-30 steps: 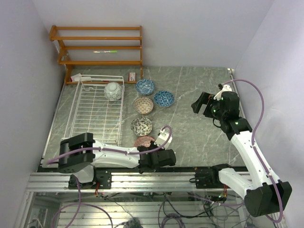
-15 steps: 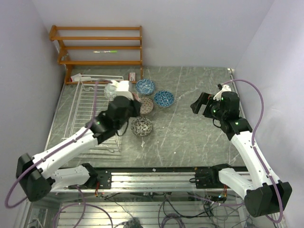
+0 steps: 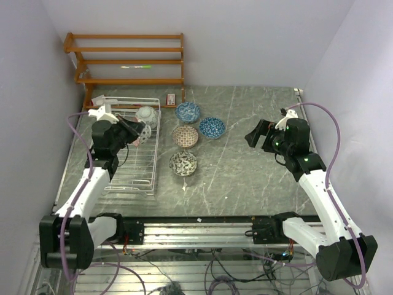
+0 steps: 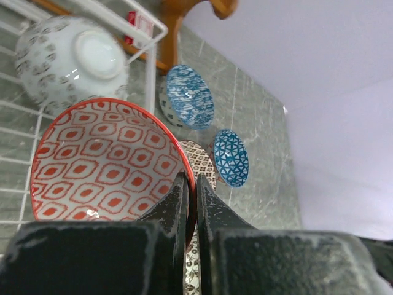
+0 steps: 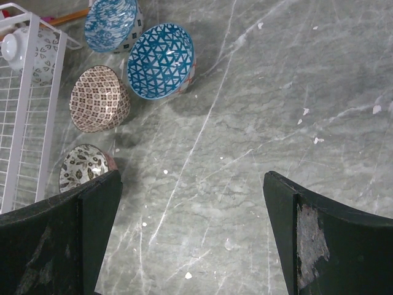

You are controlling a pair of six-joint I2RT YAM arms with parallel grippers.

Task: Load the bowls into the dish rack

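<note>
The dish rack's free wires [image 3: 126, 113] [image 4: 12, 107] beside the pale bowl are below my left gripper, to its left in the top view. I will lower my left gripper toward them and let go.
My left gripper [image 3: 131, 132] is shut on the rim of a red-patterned bowl [image 4: 104, 166] and holds it tilted above the far part of the white wire dish rack [image 3: 126, 166]. Its jaws [image 4: 191, 187] pinch the red rim. A pale bowl [image 3: 146, 115] lies upside down in the rack's far corner, just beyond the held bowl. To the right of the rack, two blue bowls [image 3: 187, 112] [image 3: 212, 127], a brownish bowl [image 3: 185, 136] and a dark grey bowl [image 3: 183, 163] stand on the table. My right gripper [image 3: 258, 136] is open and empty, above bare table right of them.
An orange-brown wooden shelf unit [image 3: 129, 61] stands against the back wall behind the rack. A small red item [image 3: 171, 97] lies at its foot. The grey marble table [image 3: 245, 178] runs to walls on the left and right.
My left arm has swung from the table's near edge, across the row of bowls, to above the rack, carrying the red bowl. The right arm has barely moved.
</note>
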